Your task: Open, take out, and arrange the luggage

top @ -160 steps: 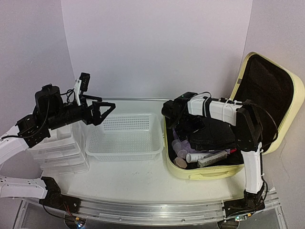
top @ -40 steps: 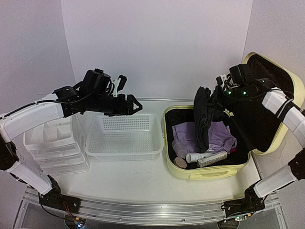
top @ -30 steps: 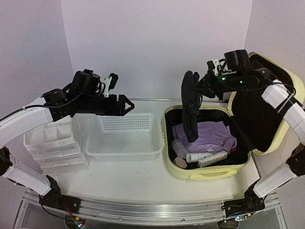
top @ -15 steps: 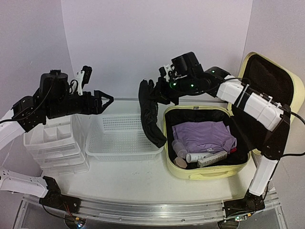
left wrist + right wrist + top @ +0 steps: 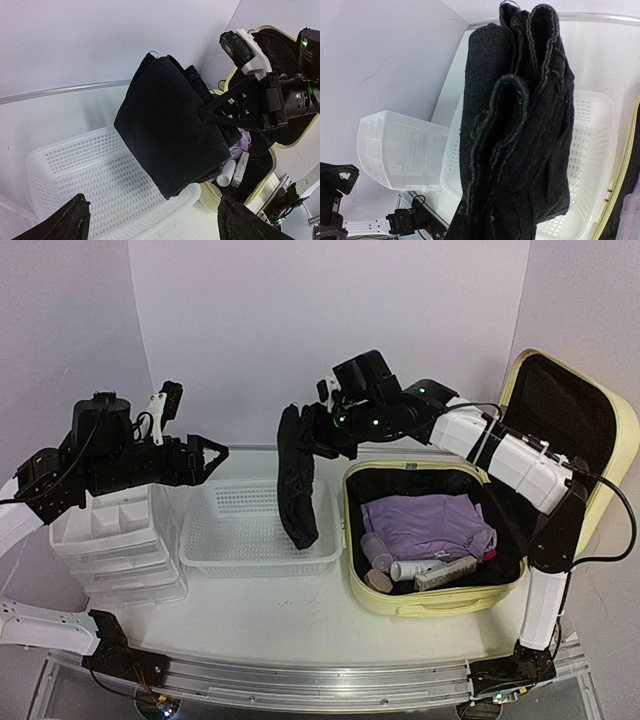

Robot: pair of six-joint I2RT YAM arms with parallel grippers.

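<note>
The garment hangs upright above the empty basket, so next my right gripper will lower into its suitcase end (image 5: 318,524) (image 5: 588,150), then sweep toward the organizer and lay the garment over.
The luggage (image 5: 440,606), a pale yellow suitcase, lies open at the right with its lid (image 5: 622,435) tipped back. A purple cloth (image 5: 425,525) and small bottles (image 5: 420,568) lie inside it. My right gripper (image 5: 312,430) is shut on a folded black garment (image 5: 296,485), which hangs over the right end of the white mesh basket (image 5: 230,550). In the right wrist view the garment (image 5: 520,135) hides my fingers. My left gripper (image 5: 207,454) stands open above the basket's left end, apart from the garment (image 5: 170,135), with the basket (image 5: 90,175) below it.
A white drawer organizer (image 5: 115,550) stands at the far left beside the basket and shows in the right wrist view as the organizer (image 5: 400,150). The suitcase rim (image 5: 207,198) sits just right of the basket. The back wall is close behind.
My right arm swung left, carrying the black garment from above the suitcase to over the basket. My left gripper drew back to the left and stayed open.
</note>
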